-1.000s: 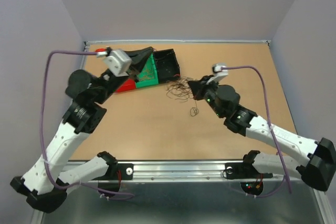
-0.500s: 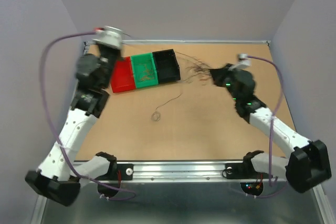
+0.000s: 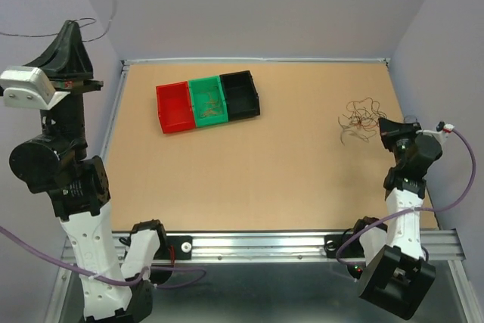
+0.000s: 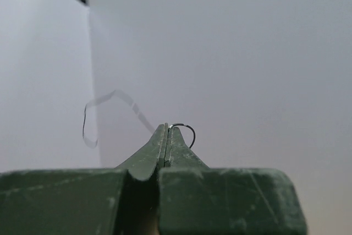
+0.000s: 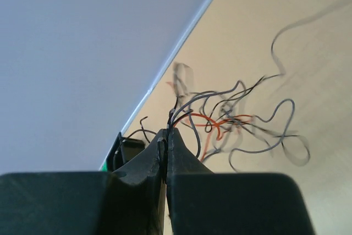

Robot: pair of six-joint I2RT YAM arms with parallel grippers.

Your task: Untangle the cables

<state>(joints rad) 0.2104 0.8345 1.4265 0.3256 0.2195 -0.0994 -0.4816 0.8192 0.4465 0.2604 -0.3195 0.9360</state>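
I will next carry the bunch with my right gripper to the left in the top view, onto the bare middle of the tabletop, away from the wall, and let go of it there.
The cables are hair-thin curly wires. My right gripper is shut on a bunch of dark, grey and orange-red wires at the right side of the table. In the right wrist view the bunch fans out from the shut gripper above the board. My left gripper is raised high at the far left, off the table. It is shut on a single dark wire that loops out of the closed gripper; a thin strand trails from it against the wall.
A red bin, a green bin holding a few thin wires and a black bin stand in a row at the back left of the brown table. The black bin shows beyond the right fingers. Lilac walls enclose three sides.
My left arm has swung from the bins up and off to the far left with one wire. My right arm has carried the bunch from mid-table to the right side. The loose wire mid-table is gone.
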